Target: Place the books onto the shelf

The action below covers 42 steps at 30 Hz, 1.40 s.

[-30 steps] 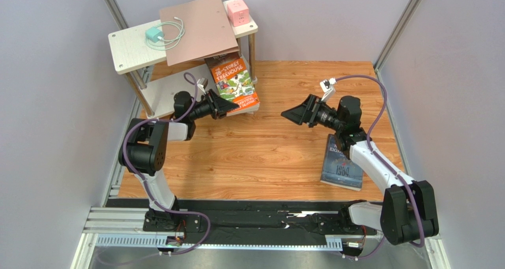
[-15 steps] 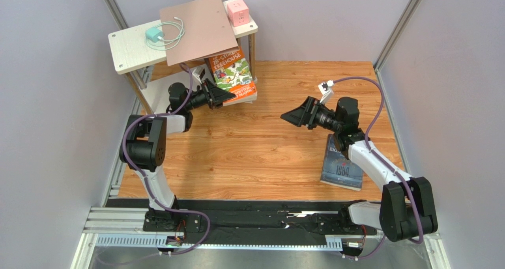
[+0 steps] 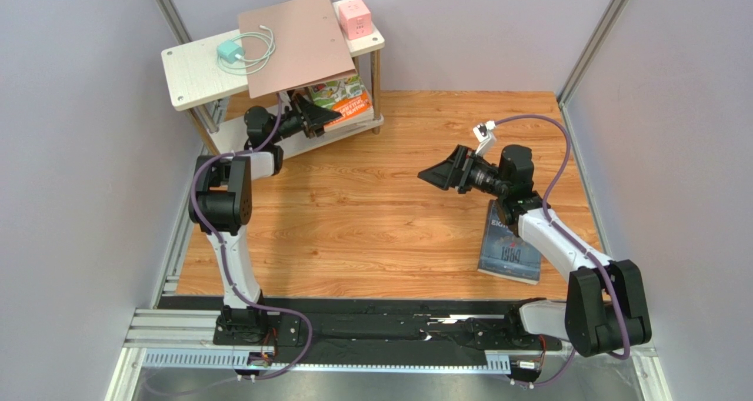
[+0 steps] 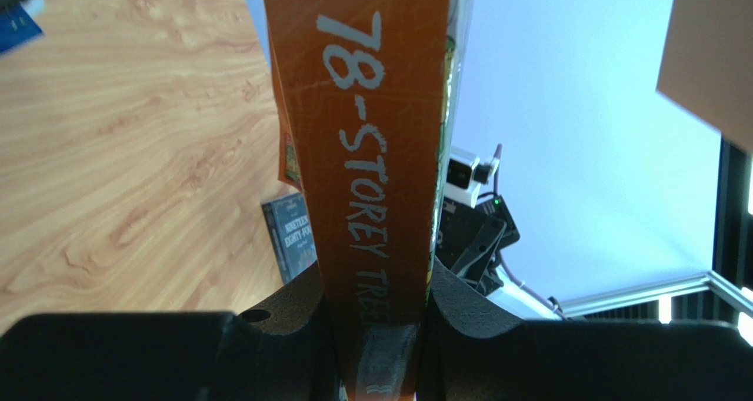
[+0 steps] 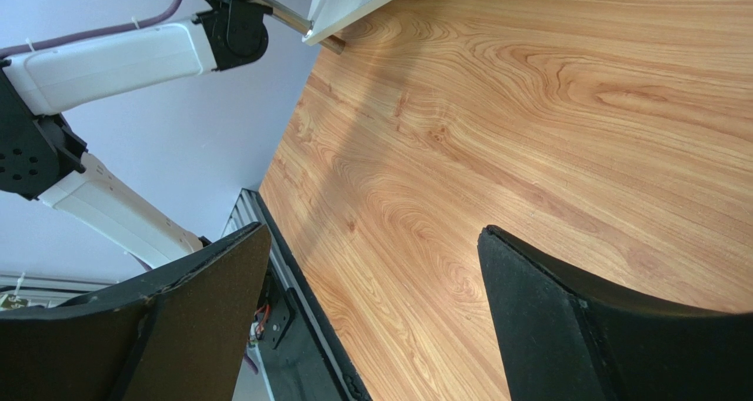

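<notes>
My left gripper should first push outward to get deeper over the shelf's lower board [image 3: 231,142] and then open, because the orange book is only partly under the shelf's top board.
My left gripper [image 3: 323,117] is shut on the orange "78-Storey Treehouse" book [image 3: 343,102], which lies partly under the shelf's top board [image 3: 190,76], over the lower board [image 3: 231,142]. In the left wrist view the book's spine [image 4: 376,128] is clamped between both fingers of the gripper [image 4: 376,335]. A grey-blue "1984" book [image 3: 511,251] lies flat on the floor at the right, also seen as a small cover [image 4: 296,235] from the left wrist. My right gripper [image 3: 435,173] hovers open over bare floor left of that book; nothing sits between its jaws [image 5: 371,317].
On the shelf's top board lie a pinkish-brown board [image 3: 296,41], a teal charger with a white cable [image 3: 231,53] and a pink cube [image 3: 355,17]. Grey walls enclose the orange wood floor [image 3: 389,233]. The left arm [image 5: 115,61] shows in the right wrist view.
My left gripper has carried the orange book back and up-left, from in front of the shelf to under its top board. The right gripper has barely shifted.
</notes>
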Available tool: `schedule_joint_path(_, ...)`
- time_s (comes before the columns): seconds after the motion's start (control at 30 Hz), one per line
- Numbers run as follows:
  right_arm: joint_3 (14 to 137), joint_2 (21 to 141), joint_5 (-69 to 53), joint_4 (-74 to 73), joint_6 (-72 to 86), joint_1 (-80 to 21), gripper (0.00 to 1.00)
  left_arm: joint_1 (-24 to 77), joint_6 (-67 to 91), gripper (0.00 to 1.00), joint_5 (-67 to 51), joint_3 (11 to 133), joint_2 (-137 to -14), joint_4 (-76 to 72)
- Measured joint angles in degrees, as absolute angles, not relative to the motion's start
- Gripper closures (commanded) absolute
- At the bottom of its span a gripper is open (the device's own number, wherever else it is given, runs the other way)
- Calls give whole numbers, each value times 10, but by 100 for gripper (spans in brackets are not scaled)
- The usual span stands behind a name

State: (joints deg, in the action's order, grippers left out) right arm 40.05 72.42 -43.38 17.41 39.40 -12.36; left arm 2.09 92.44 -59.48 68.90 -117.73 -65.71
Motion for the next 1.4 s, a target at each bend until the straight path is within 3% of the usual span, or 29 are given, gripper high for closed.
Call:
schedule_joint_path(0.53, 388, 740, -435, 174, 389, -124, 6, 10, 907, 100, -596, 861, -1268, -537)
schedule_joint_path(0.73, 385, 740, -436, 173, 386, -124, 6, 10, 827, 100, -586, 925, -1293, -378)
schedule_joint_path(1.0, 384, 740, -436, 169, 380, -124, 6, 9, 738, 84, -556, 948, -1301, -232)
schedule_joint_path(1.2, 383, 740, -436, 163, 376, -124, 6, 9, 696, 62, -552, 1009, -1330, -147)
schedule_joint_path(1.4, 383, 740, -436, 163, 376, -124, 6, 9, 645, 61, -535, 1029, -1331, -78)
